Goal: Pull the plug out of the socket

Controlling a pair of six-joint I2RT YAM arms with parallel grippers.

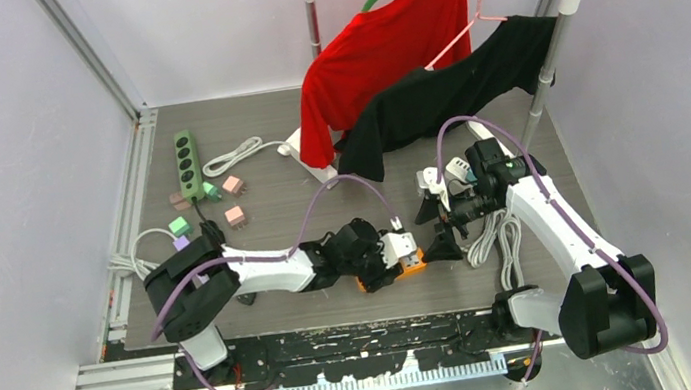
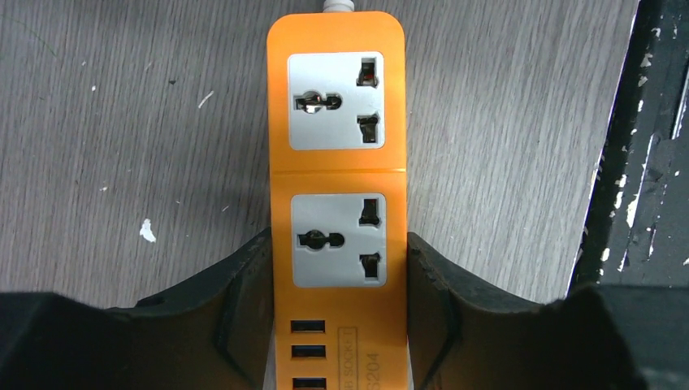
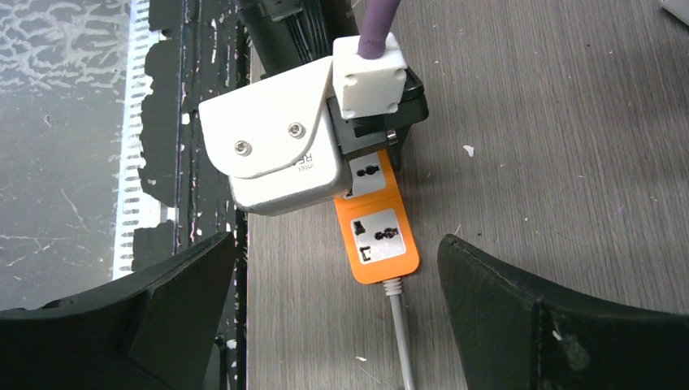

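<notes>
Next, I lift the plug-free power strip, lower it and release it beside the pink cubes. They lie outward of my left gripper, left in the top view.
An orange power strip (image 1: pixel 409 265) lies flat near the table's front edge. My left gripper (image 1: pixel 385 260) is shut on its sides, with the fingers pressing both long edges in the left wrist view (image 2: pixel 337 325). Both grey sockets of the strip (image 2: pixel 337 162) show empty, and I see no plug in them. My right gripper (image 1: pixel 435 231) is open and empty, hovering above the strip's cord end (image 3: pixel 378 236), with its midpoint (image 3: pixel 337 317) over bare table. The strip's grey cord (image 3: pixel 400 333) runs toward the right arm.
A green power strip (image 1: pixel 184 159), small pink and green cubes (image 1: pixel 232 185) and a white cable (image 1: pixel 236 156) lie at the back left. A red shirt (image 1: pixel 373 50) and a black shirt (image 1: pixel 449 91) hang on a rack. Coiled white cable (image 1: pixel 493 236) lies by the right arm.
</notes>
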